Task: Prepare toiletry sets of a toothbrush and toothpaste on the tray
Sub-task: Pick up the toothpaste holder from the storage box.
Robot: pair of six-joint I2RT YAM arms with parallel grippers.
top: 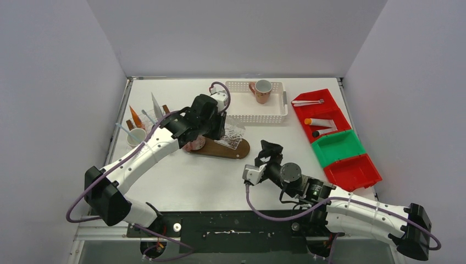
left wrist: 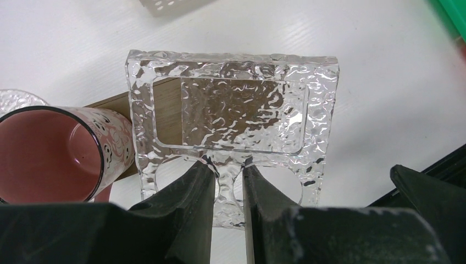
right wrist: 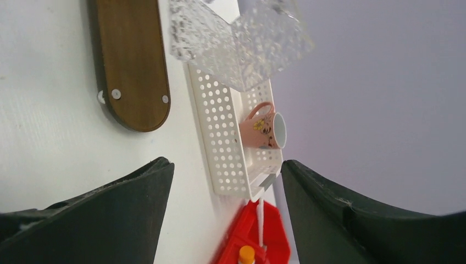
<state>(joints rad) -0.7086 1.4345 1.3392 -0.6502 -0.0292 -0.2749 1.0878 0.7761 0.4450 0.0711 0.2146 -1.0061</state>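
Next, my left gripper brings the slanted holder down to the bare wood beside the patterned mug, turns it along the tray (top: pixel 220 148), and releases it.
My left gripper (left wrist: pixel 228 176) is shut on the middle strip of a clear textured holder (left wrist: pixel 236 110), between its two round holes, above the right end of the wooden tray (top: pixel 220 148). A patterned mug (left wrist: pixel 49 154) with a pink inside stands on the tray beside the holder. My right gripper (top: pixel 269 151) is open and holds nothing, just right of the tray. Two white toothbrushes (top: pixel 308 102) and an orange-capped toothpaste tube (top: pixel 321 122) lie in the red bin (top: pixel 329 107). A pink mug (top: pixel 262 91) stands in the white basket (top: pixel 242 113).
At the far left a white mug (top: pixel 136 136) holds a toothbrush, with tapered tubes (top: pixel 157 107) standing behind it. A green bin (top: pixel 338 147) and another red bin (top: pixel 354 171) sit at the right. Walls close in the table's back and sides.
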